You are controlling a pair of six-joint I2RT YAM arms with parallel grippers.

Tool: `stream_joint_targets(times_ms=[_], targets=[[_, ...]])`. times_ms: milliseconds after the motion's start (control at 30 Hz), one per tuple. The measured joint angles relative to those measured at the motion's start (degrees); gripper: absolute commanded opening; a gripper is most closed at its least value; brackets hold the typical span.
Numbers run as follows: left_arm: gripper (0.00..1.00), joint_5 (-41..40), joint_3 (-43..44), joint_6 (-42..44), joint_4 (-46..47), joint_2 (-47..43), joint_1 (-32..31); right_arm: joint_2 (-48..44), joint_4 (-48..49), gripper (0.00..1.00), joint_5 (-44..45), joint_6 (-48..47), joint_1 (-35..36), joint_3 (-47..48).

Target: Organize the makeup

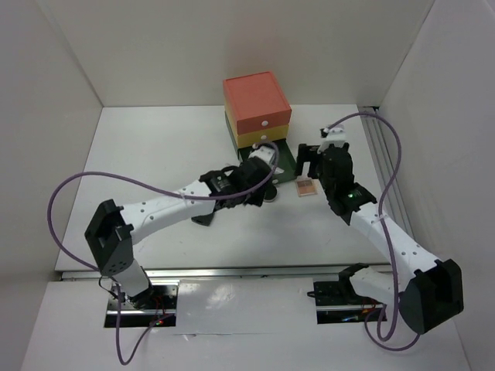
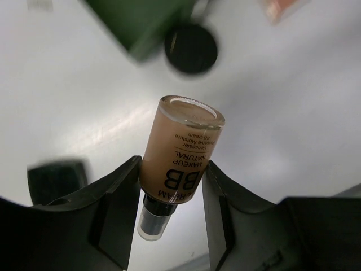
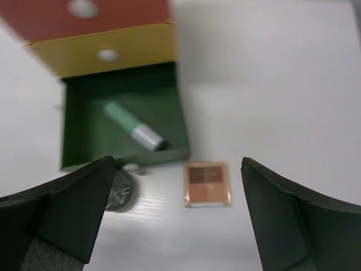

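Note:
I need to move my left gripper outward past the round pot next, over the bare bottom beside the mint tube in the open green drawer (image 1: 288, 158), and then open it.
My left gripper (image 2: 172, 165) is shut on a tan BB cream bottle (image 2: 180, 147), held above the table with its base end toward the camera. Below it lie a round black pot (image 2: 190, 48) and a black square compact (image 2: 56, 180). My right gripper (image 3: 176, 164) is open and empty, hovering over a pink-brown palette (image 3: 207, 183) that lies on the table. The open green drawer (image 3: 73, 130) holds a mint tube (image 3: 134, 127). In the top view the left gripper (image 1: 259, 178) and the right gripper (image 1: 311, 160) flank the drawer (image 1: 288, 158), with the palette (image 1: 306, 187) in front.
The coral-yellow-green drawer box (image 1: 257, 108) stands at the back centre, its bottom drawer pulled out. White walls close in the table on the left, right and back. The round pot (image 1: 271, 193) lies just in front of the drawer.

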Motion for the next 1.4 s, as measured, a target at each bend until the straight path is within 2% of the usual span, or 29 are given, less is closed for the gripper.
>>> stream_joint_targets(times_ms=[133,300,367,533,733,767,867,933,1100,1200,1333,1400], targets=[[0.12,-0.66,14.60,6.56,3.34,8.41,1.92,1.88,-4.28,1.00,7.82,9.75,-6.12,0.02],[0.13,-0.07,26.27,12.83,4.76,20.79,5.38,2.93,-8.76,1.00,8.13,14.99,-12.28,0.00],[0.19,1.64,29.22,14.64,4.20,25.11,7.52,2.91,-9.29,1.00,7.10,15.98,-13.90,0.00],[0.51,3.21,35.08,17.86,2.67,32.04,11.23,2.32,-9.73,1.00,3.72,15.96,-15.89,-0.68],[0.53,5.16,40.85,19.28,2.64,36.06,11.47,-0.22,-10.36,1.00,-0.61,14.08,-15.96,-2.69],[0.62,5.73,41.57,19.23,2.64,36.65,11.43,-0.72,-10.64,1.00,-1.31,13.64,-15.96,-2.80],[0.66,7.15,41.94,19.12,2.58,37.22,11.45,-1.73,-10.75,1.00,-3.80,12.20,-15.96,-2.86],[0.72,7.98,42.03,18.97,2.56,37.31,11.45,-2.19,-10.73,1.00,-5.53,11.58,-15.96,-2.99],[0.73,8.72,42.45,18.78,2.60,37.35,11.45,-3.85,-11.06,1.00,-9.79,10.67,-15.96,-4.07],[0.77,8.85,42.42,18.67,2.56,37.27,11.45,-4.57,-11.32,1.00,-12.13,9.35,-15.30,-4.26],[0.82,9.18,38.42,17.42,2.21,33.46,11.45,-3.76,-11.37,1.00,-14.78,7.30,-10.58,-4.26],[0.85,9.42,31.91,15.74,1.73,26.93,11.45,-1.57,-11.06,1.00,-15.17,6.36,-5.35,-4.26]])
